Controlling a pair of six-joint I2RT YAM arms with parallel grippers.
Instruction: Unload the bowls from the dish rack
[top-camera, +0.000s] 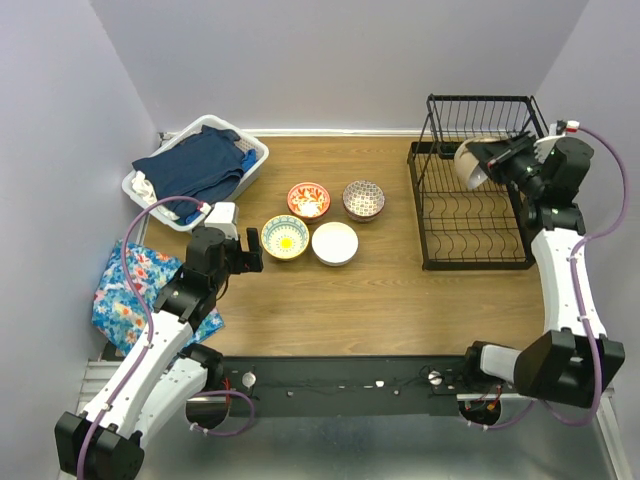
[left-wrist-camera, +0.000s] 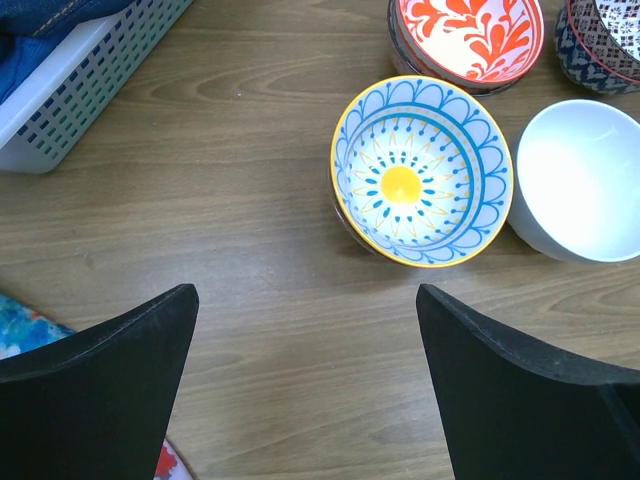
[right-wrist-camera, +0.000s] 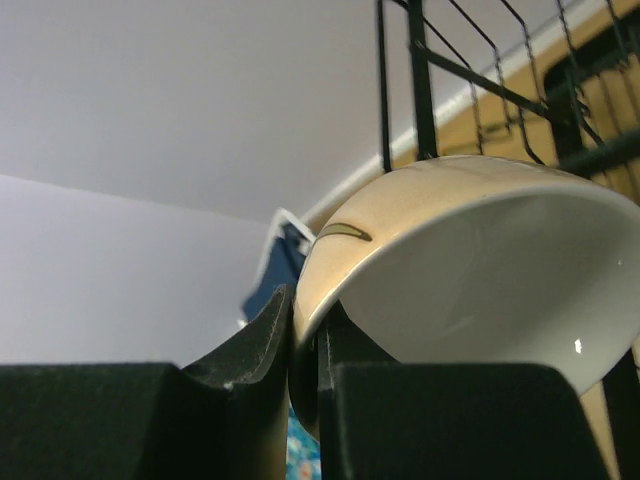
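Observation:
My right gripper swings across, back and down next and releases its beige bowl in the white bowl (top-camera: 334, 243). The white bowl is lower and to the gripper's left in the top view.
The black wire dish rack (top-camera: 475, 215) stands at the right of the table. My right gripper (top-camera: 487, 160) is shut on the rim of a beige bowl (top-camera: 468, 166) and holds it tilted above the rack; the bowl fills the right wrist view (right-wrist-camera: 470, 270). Four bowls sit on the table: red-orange floral (top-camera: 308, 199), dark patterned (top-camera: 363, 198), yellow-rimmed blue (top-camera: 285, 237) and plain white (top-camera: 334, 243). My left gripper (top-camera: 255, 250) is open and empty, just left of the yellow-rimmed bowl (left-wrist-camera: 420, 170).
A white laundry basket (top-camera: 150, 192) with dark blue clothes stands at the back left. A blue floral cloth (top-camera: 125, 295) lies at the left edge beside my left arm. Walls close in on the left, back and right.

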